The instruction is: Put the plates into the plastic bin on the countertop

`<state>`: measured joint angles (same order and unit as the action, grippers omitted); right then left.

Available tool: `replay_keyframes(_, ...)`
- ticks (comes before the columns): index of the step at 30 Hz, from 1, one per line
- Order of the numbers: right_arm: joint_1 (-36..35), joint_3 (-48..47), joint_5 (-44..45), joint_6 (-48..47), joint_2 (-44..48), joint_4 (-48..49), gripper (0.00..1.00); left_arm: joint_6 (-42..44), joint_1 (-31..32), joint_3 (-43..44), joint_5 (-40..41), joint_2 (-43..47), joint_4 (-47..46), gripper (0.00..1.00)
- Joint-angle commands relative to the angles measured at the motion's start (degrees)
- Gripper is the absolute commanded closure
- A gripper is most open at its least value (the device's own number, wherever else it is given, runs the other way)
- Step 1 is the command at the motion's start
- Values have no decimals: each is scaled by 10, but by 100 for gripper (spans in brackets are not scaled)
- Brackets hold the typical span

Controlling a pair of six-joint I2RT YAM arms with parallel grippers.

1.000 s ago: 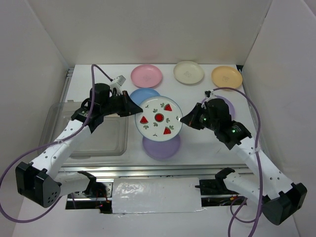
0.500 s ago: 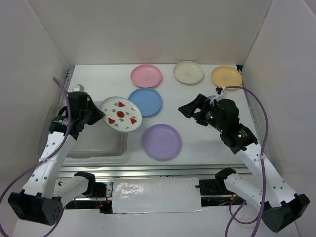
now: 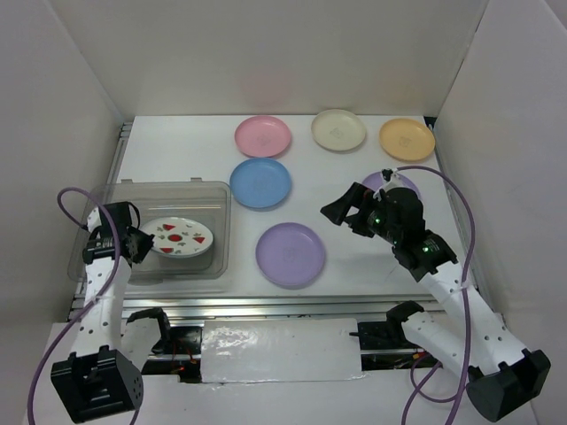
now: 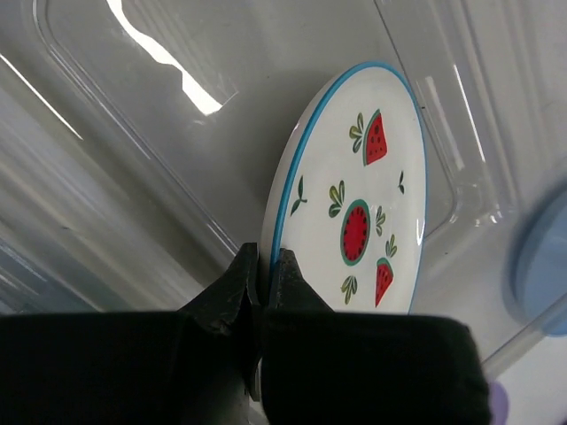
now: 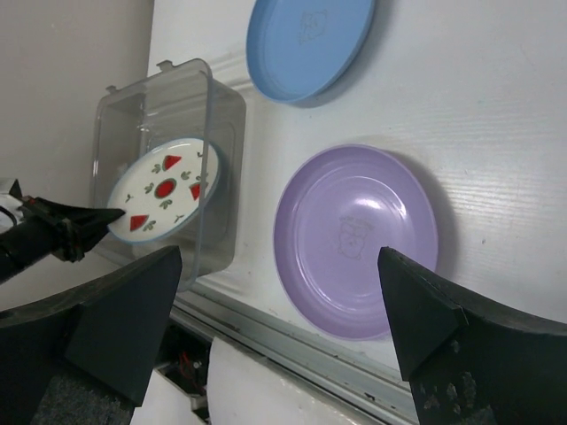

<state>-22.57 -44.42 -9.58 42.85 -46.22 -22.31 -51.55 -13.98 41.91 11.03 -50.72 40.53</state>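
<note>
I will move my right gripper down and back to the near purple plate's rim opposite the bin, as that uncovered rim lies below it, nearer my base.
The white plate with red fruit [image 3: 180,237] [image 4: 354,195] [image 5: 164,189] hangs tilted inside the clear plastic bin [image 3: 168,184] [image 4: 133,106] [image 5: 155,97]. My left gripper [image 3: 140,243] [image 4: 268,258] is shut on the plate's blue rim. Whether the plate touches the bin floor I cannot tell. My right gripper [image 3: 341,211] [image 5: 279,266] hangs open and empty above a purple plate [image 3: 291,254] [image 5: 359,239] on the countertop [image 3: 177,150]. Blue [image 3: 260,182] [image 5: 306,40], pink [image 3: 262,135], cream [image 3: 338,129] and orange [image 3: 407,138] plates lie flat on the countertop. A second purple plate [image 3: 394,183] is mostly hidden behind the right arm.
White panels wall the countertop at the back and on both sides. A metal rail [image 3: 283,305] [image 5: 292,332] runs along the near edge. The bin sits at the front left corner, close to the left wall.
My left arm swung the fruit plate from the table's middle leftward and down into the bin. My right gripper opened, let go of the plate's right edge and drew back slightly.
</note>
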Motion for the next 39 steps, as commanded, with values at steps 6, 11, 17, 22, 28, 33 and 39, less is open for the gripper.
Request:
replay_keyframes(6, 5, 23, -7, -34, 9, 20, 0, -37, -5, -7, -63, -49, -133, 100)
replay_keyframes(11, -9, 30, 41, -29, -25, -12, 0, -39, -5, -3, -37, -75, -122, 78)
replay_keyframes(17, -49, 55, 89, -8, -67, -15, 0, -37, -5, 2, -22, -81, -100, 3)
replay_keyframes(22, -97, 72, 141, 27, -114, -12, 0, -18, -3, 41, 9, -35, -41, 1)
replay_keyframes(28, -126, 88, 191, 70, -190, -4, 0, 73, 11, 151, -29, -3, -15, 1)
replay_keyframes(33, -126, 109, 176, 86, -264, 47, 15, 169, 39, 221, -105, -14, 20, 1)
replay_keyframes(39, -133, 115, 166, 96, -319, 84, 61, 224, 55, 251, -200, -9, 46, 1)
